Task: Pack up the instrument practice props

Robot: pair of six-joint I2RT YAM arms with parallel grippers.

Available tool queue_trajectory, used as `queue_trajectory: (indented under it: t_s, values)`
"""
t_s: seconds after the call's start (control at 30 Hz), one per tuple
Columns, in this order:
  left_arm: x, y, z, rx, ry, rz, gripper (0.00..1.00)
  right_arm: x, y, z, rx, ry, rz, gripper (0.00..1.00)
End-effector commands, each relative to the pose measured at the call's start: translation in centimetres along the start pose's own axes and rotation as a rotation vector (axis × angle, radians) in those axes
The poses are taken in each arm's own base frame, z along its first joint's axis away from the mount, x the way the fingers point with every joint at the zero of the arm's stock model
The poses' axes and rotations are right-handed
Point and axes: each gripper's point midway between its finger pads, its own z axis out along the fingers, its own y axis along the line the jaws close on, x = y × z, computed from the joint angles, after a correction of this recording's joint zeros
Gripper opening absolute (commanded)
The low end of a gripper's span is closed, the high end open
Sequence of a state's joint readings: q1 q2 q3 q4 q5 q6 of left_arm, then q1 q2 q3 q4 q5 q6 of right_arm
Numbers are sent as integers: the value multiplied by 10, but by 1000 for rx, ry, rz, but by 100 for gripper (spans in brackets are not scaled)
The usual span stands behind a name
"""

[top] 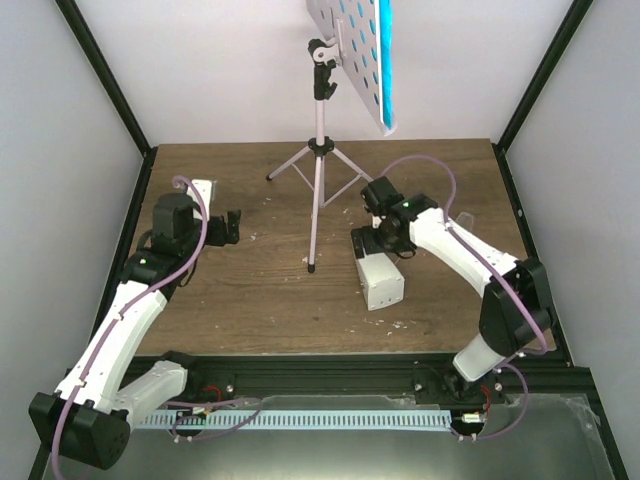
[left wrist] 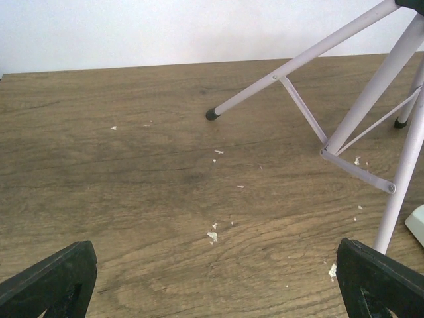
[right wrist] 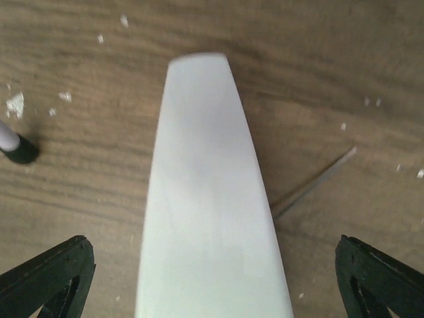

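Note:
My right gripper next lowers its open fingers astride the metronome's narrow far end (right wrist: 203, 109) below it, where the white body is slimmest, and closes.
The pale pink music stand (top: 318, 170) stands on its tripod at the back middle of the table. Its perforated desk (top: 345, 40) carries the teal booklet (top: 383, 70). The white metronome (top: 382, 283) lies on the wood right of the stand's near leg. My right gripper (top: 380, 245) hovers over its far end, open. In the right wrist view the metronome (right wrist: 209, 218) lies between the wide-apart fingers (right wrist: 50, 275) of the right gripper (right wrist: 215, 288) without touching them. My left gripper (top: 228, 228) is open and empty, left of the stand. In the left wrist view the left gripper (left wrist: 218, 291) faces the tripod legs (left wrist: 344, 126).
The wooden table (top: 250, 290) is walled in by white panels and black frame posts (top: 110, 85). A tripod foot (right wrist: 20, 149) sits just left of the metronome. A metronome corner (left wrist: 417, 225) shows at the right edge. Small white flecks (left wrist: 212, 235) lie on the wood.

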State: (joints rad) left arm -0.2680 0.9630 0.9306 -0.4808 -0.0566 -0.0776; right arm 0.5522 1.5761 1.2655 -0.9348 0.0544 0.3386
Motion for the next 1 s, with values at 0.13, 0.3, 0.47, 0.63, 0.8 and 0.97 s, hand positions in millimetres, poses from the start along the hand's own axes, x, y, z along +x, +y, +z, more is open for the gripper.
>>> queue_trajectory:
  t_s: [0.13,0.3,0.47,0.63,0.8,0.97]
  values:
    - [1,0,2,4,-4,-11,100,-37,4,45,9,45,-85,100]
    - [-1,0,0,7,-14,-12,100,-46,2,67,18,69,-98,100]
    - [-1,-5,0,33,-11,-16,100,-41,-2,87,48,112,-111,100]
    - [-3,-5,-3,30,-22,-18,100,-34,2,97,19,142,-115,99]
    - [-3,-4,-3,30,-23,-18,100,-31,0,97,29,141,-119,98]
    - [-3,-4,-3,30,-23,-18,100,-23,0,106,21,162,-126,89]
